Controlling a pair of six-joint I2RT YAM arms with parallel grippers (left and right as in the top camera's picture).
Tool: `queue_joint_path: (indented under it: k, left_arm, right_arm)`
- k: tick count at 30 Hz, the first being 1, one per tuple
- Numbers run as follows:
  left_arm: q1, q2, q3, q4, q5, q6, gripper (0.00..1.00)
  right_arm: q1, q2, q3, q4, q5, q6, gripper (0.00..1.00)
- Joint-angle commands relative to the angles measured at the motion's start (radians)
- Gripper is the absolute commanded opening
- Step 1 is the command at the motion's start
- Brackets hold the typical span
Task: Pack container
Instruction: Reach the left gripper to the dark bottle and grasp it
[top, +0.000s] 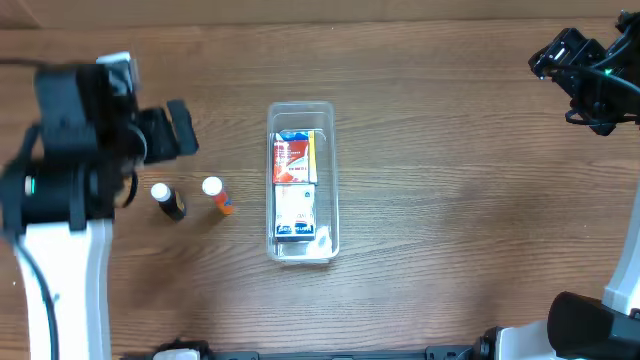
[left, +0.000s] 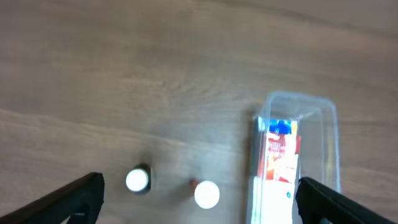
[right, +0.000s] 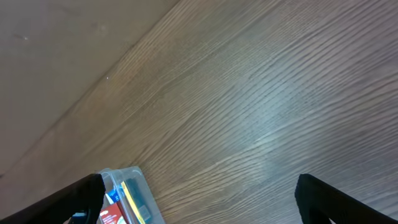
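Next, the left gripper moves to the left in the wrist view, where the small dark bottle stands below it, and goes down around its white cap (top: 160, 191) (left: 137, 180).
The clear plastic container (top: 303, 110) lies lengthwise at the table's middle. It holds a red and white box (top: 294, 158) and a white and blue box (top: 296, 212). It also shows in the left wrist view (left: 323, 112) and the right wrist view (right: 134, 177). Two small bottles with white caps stand left of it: a dark one (top: 168, 200) and an orange one (top: 216, 194). My left gripper (left: 199, 199) is open and empty, high above the two bottles (left: 138, 180) (left: 207, 194). My right gripper (right: 199, 199) is open and empty, at the far right back.
The wooden table (top: 450, 200) spreads right of the container. My left arm's body (top: 70, 150) stands at the left edge and the right arm (top: 590, 75) at the front right corner.
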Motion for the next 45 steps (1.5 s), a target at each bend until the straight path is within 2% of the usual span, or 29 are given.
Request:
queue_joint_path:
  k: [1,4,6,12,16,18,29,35,39,42,45]
  left_arm:
    - [0.018,0.106,0.055,-0.091,-0.071,-0.035,1.0]
    - [0.063,0.178,0.055,-0.196,-0.18,-0.224,1.0]
    - [0.098,0.227,0.055,-0.241,-0.159,-0.237,1.0]
    - [0.144,0.379,0.048,-0.299,-0.119,-0.163,0.97]
    - [0.144,0.452,0.031,-0.295,-0.058,-0.061,0.91]
    - [0.144,0.467,-0.007,-0.246,-0.047,-0.021,0.89]
    - [0.145,0.467,-0.213,-0.033,-0.049,0.028,0.89]
    - [0.145,0.467,-0.266,-0.006,-0.055,0.033,0.75]
    - [0.15,0.467,-0.304,0.039,-0.054,0.047,0.71]
    - [0.157,0.467,-0.324,0.051,-0.055,0.047,0.63]
    - [0.158,0.467,-0.324,0.061,-0.062,0.067,0.59]
  right_arm:
    - [-0.002,-0.005,0.007,0.002,-0.008,-0.006,1.0]
    - [-0.002,-0.005,0.007,0.002,-0.008,-0.006,1.0]
    - [-0.002,-0.005,0.007,0.002,-0.008,-0.006,1.0]
    - [-0.002,-0.005,0.007,0.002,-0.008,-0.006,1.0]
    - [-0.002,-0.005,0.007,0.002,-0.008,-0.006,1.0]
    - [-0.002,-0.005,0.007,0.002,-0.008,-0.006,1.0]
    - [-0.002,-0.005,0.007,0.002,-0.008,-0.006,1.0]
    - [-0.002,-0.005,0.007,0.002,-0.008,-0.006,1.0]
    - [-0.002,-0.005,0.007,0.002,-0.008,-0.006,1.0]
    - [-0.002,-0.005,0.007,0.002,-0.008,-0.006,1.0]
    - [-0.002,-0.005,0.007,0.002,-0.008,-0.006,1.0]
